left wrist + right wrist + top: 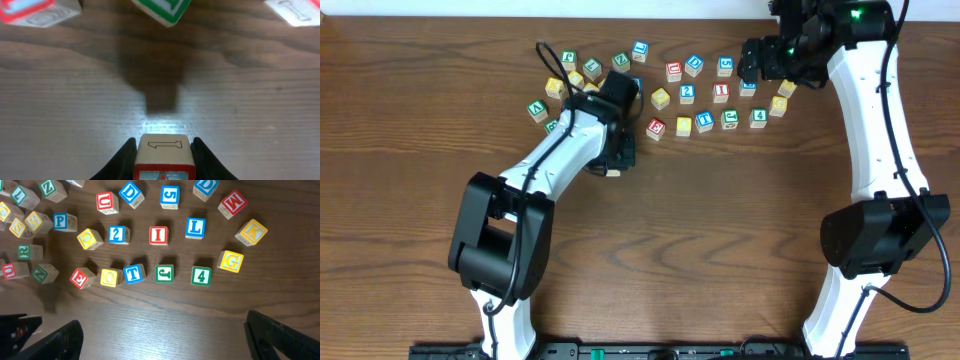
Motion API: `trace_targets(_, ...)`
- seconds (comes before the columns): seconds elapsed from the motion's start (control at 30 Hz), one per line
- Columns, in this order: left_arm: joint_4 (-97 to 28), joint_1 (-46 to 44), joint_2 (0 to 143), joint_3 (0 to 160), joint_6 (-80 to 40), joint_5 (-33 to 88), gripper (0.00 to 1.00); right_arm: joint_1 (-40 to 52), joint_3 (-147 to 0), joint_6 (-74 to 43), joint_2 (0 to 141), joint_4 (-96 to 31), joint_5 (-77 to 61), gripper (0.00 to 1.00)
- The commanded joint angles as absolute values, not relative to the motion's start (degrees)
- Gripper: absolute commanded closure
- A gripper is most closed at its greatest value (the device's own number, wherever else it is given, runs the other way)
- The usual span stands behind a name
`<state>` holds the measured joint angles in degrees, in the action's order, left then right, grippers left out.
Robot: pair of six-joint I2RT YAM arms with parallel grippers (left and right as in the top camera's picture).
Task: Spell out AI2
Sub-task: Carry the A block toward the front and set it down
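My left gripper will lower the wooden block (163,152) straight down and release it on the clear, bare wood just below, in front of the block cluster.
My left gripper (617,160) (163,146) is shut on a wooden block (163,152). Its top face has an outlined 1. Its near face is red-bordered with a red mark I cannot read. The block sits low over bare wood in front of the block cluster, and a bit of it shows in the overhead view (611,172). The red I block (721,92) (158,235) and the blue 2 block (687,93) (118,234) lie side by side in the middle row. My right gripper (760,62) (162,332) is open and empty, high above the right-hand blocks.
Several letter and number blocks lie in loose rows across the far half of the table, from a pile at the left (565,80) to a yellow K (787,88) at the right. In the left wrist view, a green-edged block (165,10) lies just ahead.
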<state>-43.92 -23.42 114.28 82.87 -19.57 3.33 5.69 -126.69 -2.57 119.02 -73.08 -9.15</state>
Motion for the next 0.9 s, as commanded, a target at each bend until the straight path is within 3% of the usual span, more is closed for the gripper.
trace_targets(0.0,-42.2,-23.5,115.0,80.5,-20.3,4.0,0.78,5.9,-127.7,-3.1,118.4,-73.2,-8.9,0.02)
trace_targets(0.67,-39.2,-23.4,118.0,79.9,-20.5,5.4,0.77,6.0,-127.7,-3.1,118.4,-73.1,-8.9,0.01)
trace_targets(0.87,-39.8,-23.4,118.0,80.4,-20.4,5.4,0.62,6.0,-127.7,-3.1,118.4,-73.1,-8.9,0.01)
